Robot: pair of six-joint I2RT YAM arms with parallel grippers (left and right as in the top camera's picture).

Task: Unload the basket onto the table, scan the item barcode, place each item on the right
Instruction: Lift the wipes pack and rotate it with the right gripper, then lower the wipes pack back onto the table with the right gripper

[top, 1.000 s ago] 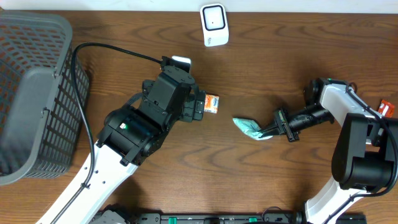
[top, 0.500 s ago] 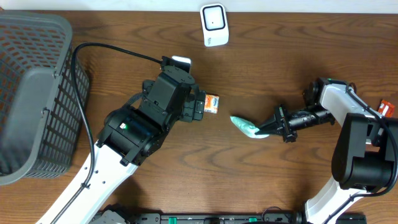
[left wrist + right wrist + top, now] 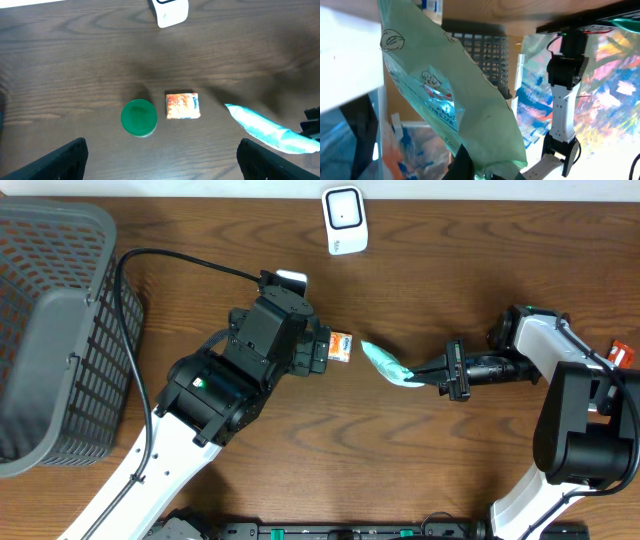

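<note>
My right gripper needs to tilt down, lower the pack onto the wood (image 3: 401,348) next to the orange packet and let go, because there is a clear spot below the gripper.
The item, a pale green tissue pack (image 3: 385,365), hangs above the table in the middle, and my right gripper (image 3: 420,372) is shut on its right end. In the right wrist view the pack (image 3: 455,95) fills the frame, pinched at the bottom by that gripper (image 3: 485,172). No barcode shows on it. The white scanner (image 3: 345,220) stands at the far edge, also in the left wrist view (image 3: 172,12). My left gripper (image 3: 162,165) is open over the green round lid and the orange packet, with the pack's tip (image 3: 270,132) to its right.
A small orange packet (image 3: 341,346) lies just left of the pack's tip. A green round lid (image 3: 139,117) sits beside the orange packet (image 3: 182,106). A grey basket (image 3: 50,330) fills the left side. A red object (image 3: 622,352) shows at the right edge.
My right gripper has swung the pack left and toward the far side, closer to the orange packet. The left arm has not moved.
</note>
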